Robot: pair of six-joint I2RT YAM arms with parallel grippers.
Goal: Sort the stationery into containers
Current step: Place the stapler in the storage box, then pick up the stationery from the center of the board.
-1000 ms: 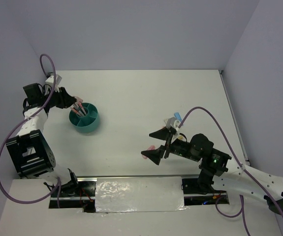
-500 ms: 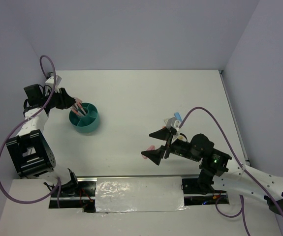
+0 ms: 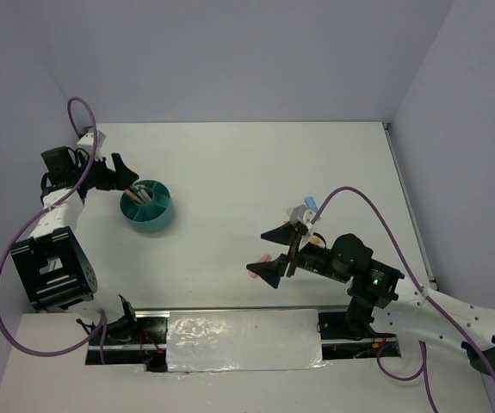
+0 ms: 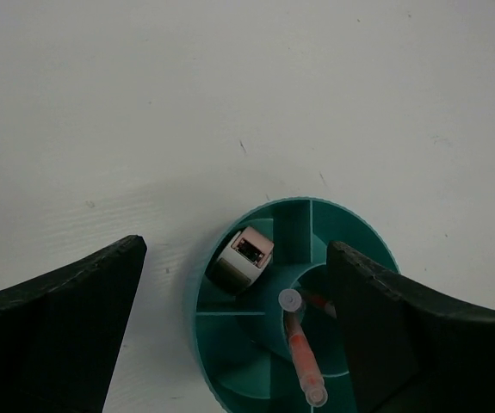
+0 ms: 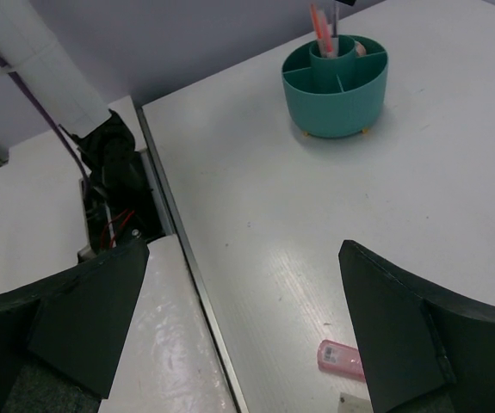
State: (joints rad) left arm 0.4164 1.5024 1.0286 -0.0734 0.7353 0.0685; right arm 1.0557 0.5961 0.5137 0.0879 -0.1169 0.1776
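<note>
I will move my right gripper down onto the whitish-grey eraser beside the pink one and tilt its fingers steeper, because they slant across the table toward the container (image 3: 150,207).
The round teal container (image 3: 150,207) stands at the table's left, with pink and orange pens (image 3: 141,194) upright in its centre tube. My left gripper (image 3: 125,175) hangs open just over its left rim, holding nothing. In the left wrist view its fingers straddle the container (image 4: 197,320), where an orange pen (image 4: 302,358) leans in the centre and a pink and white stapler (image 4: 241,256) sits in an outer compartment. My right gripper (image 3: 265,253) is open above a see-through pink plastic item (image 5: 342,359) lying on the table. A grey and a blue eraser (image 3: 305,209) lie behind it.
The table's near edge (image 5: 182,258) runs along a metal strip, with black cables (image 5: 109,168) beyond it. A foil-covered panel (image 3: 243,340) lies between the arm bases. A pale piece (image 5: 355,404) sits beside the pink plastic item. The container (image 5: 335,82) is far across the table from my right gripper.
My left gripper has opened and let go of the pen, which now stands in the container's centre. The right arm has not moved.
</note>
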